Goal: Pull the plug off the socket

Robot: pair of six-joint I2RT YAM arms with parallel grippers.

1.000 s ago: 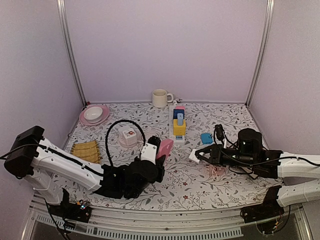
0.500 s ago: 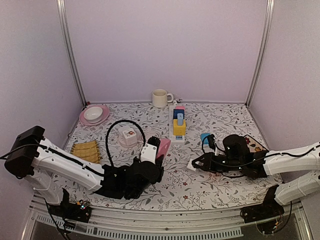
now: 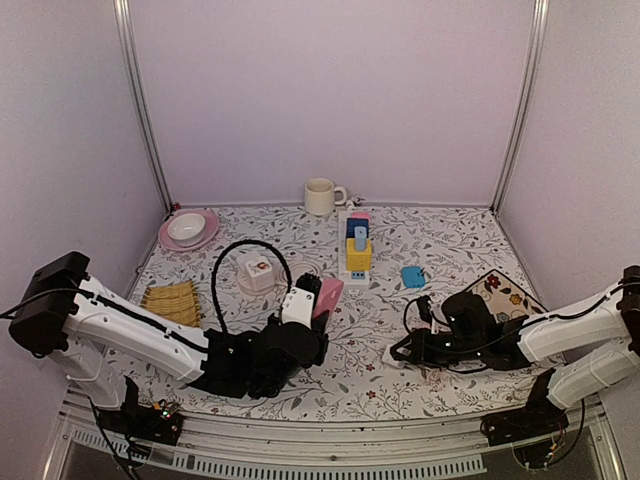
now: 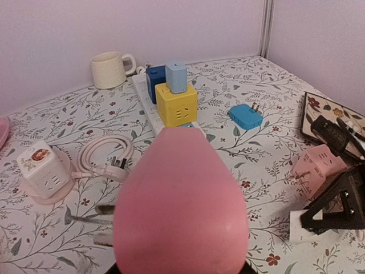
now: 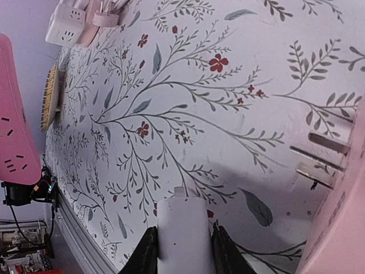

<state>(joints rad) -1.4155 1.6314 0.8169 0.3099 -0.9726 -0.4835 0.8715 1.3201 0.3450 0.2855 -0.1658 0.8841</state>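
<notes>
Bare tabletop by the pink adapter (image 3: 391, 324) lies below the robot's left gripper and to its right in the top view, so the left gripper should carry the socket block (image 3: 329, 295) there, lower it and let it go.
My left gripper (image 3: 318, 312) is shut on a pink socket block (image 3: 329, 295) and holds it up off the table. The block fills the left wrist view (image 4: 179, 200) and hides the fingers. It also shows at the left edge of the right wrist view (image 5: 14, 131). My right gripper (image 3: 397, 354) is low over the table, right of the socket and apart from it. It is shut on a small white plug (image 5: 183, 228), which also shows in the left wrist view (image 4: 300, 226).
A pink cube adapter (image 4: 319, 167) with bare prongs lies beside my right gripper. A white power strip (image 3: 354, 268) carries yellow and blue cubes. A blue adapter (image 3: 412, 276), white cube socket (image 3: 258, 272), white cable loop (image 3: 240, 250), mug (image 3: 320, 196), pink plate (image 3: 188, 230), woven mat (image 3: 170, 300) and floral coaster (image 3: 505, 290) are around.
My right arm has drawn back toward the near edge and sunk down to the table with the white plug. The left arm and the pink socket have stayed put.
</notes>
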